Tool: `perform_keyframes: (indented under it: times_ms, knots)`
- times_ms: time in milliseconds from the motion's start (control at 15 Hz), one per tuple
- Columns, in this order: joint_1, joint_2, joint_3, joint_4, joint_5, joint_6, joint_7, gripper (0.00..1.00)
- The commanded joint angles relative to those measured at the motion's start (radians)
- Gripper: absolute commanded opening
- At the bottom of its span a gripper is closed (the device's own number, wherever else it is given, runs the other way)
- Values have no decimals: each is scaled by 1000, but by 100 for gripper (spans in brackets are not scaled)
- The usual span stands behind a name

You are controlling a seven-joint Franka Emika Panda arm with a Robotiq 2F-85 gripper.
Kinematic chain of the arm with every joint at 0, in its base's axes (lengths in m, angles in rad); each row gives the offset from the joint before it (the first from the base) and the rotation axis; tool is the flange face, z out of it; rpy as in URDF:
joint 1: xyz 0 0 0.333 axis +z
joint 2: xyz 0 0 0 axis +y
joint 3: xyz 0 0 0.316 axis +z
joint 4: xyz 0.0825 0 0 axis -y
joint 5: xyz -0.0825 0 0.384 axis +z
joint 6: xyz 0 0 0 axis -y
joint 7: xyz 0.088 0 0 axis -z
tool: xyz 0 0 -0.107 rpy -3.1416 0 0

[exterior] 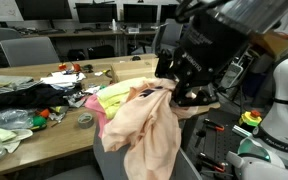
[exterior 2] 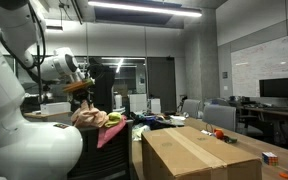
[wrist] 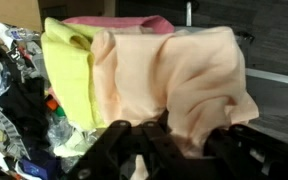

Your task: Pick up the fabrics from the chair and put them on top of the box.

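Note:
My gripper needs to raise the peach fabric [exterior 2: 89,115] it is holding next, swing it from the chair over the cardboard box's bare top [exterior 2: 198,147] and let it go there, because the box's top is clear.
My gripper [exterior: 184,95] is shut on a peach fabric [exterior: 149,125], which hangs from the fingers above the chair [exterior: 189,165]. In the wrist view the peach fabric [wrist: 174,80] bunches between the black jaws [wrist: 169,140]. A yellow fabric [wrist: 69,75] and a pink fabric [wrist: 119,22] lie beneath and beside it; they also show in an exterior view, yellow [exterior: 119,95] and pink [exterior: 109,120]. The cardboard box [exterior 2: 199,155] stands in front in an exterior view, its top bare. There the gripper [exterior 2: 81,87] holds the peach fabric [exterior 2: 89,115] off to the left of the box.
A cluttered table [exterior: 24,75] holds dark clothes [exterior: 19,98], tape rolls and small items. Office chairs and monitors [exterior: 94,15] stand behind. A white robot body [exterior 2: 29,145] fills the left foreground in an exterior view.

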Motion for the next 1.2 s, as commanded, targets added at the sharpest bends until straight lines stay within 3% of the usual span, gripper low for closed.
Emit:
perform_keyframes:
  times_ms: [0, 400, 800, 1133]
  knots:
    - [12, -98, -9, 12, -11, -3, -10, 4]
    - [-7, -148, -23, 87, -19, -62, -33, 4]
    - [-118, -151, -42, 174, -127, -181, -16, 4]
    - [-231, -163, -136, 211, -202, -241, -17, 4]
